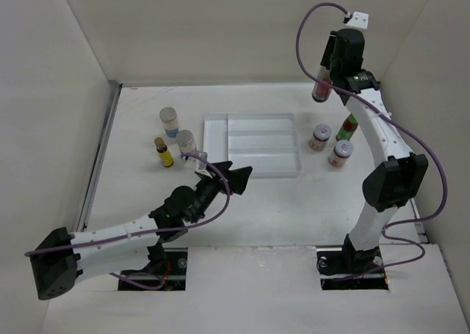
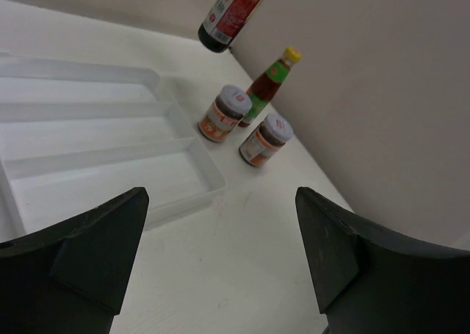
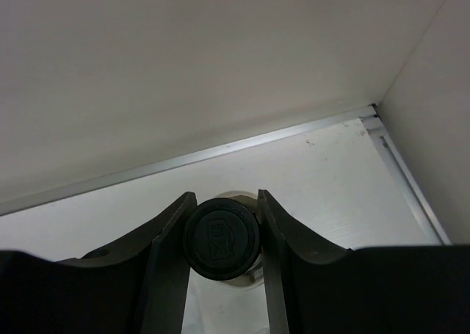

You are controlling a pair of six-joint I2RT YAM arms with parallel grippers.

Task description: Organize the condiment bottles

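Note:
My right gripper will next go left in the top view and then down. It will release the black-capped bottle in the tray's far section (image 1: 241, 123), because that section is empty.
My right gripper (image 1: 325, 68) is shut on the tall dark black-capped bottle (image 1: 321, 89) and holds it high over the table's back right. In the right wrist view the fingers (image 3: 275, 253) clamp its black cap (image 3: 220, 237). The bottle hangs at the top of the left wrist view (image 2: 233, 15). Below stand the yellow-capped sauce bottle (image 1: 347, 127) and two pale-lidded reddish jars (image 1: 320, 137) (image 1: 340, 153). My left gripper (image 1: 236, 174) is open and empty by the tray's front left corner. Two grey-lidded blue-labelled jars (image 1: 169, 121) (image 1: 186, 141) and the tiny yellow bottle (image 1: 163, 152) stand left of the tray.
The white divided tray (image 1: 253, 117) lies mid-table with nothing in its compartments; it also shows in the left wrist view (image 2: 198, 158). White walls enclose the table at the back and both sides. A metal strip runs along the left edge (image 1: 99, 158).

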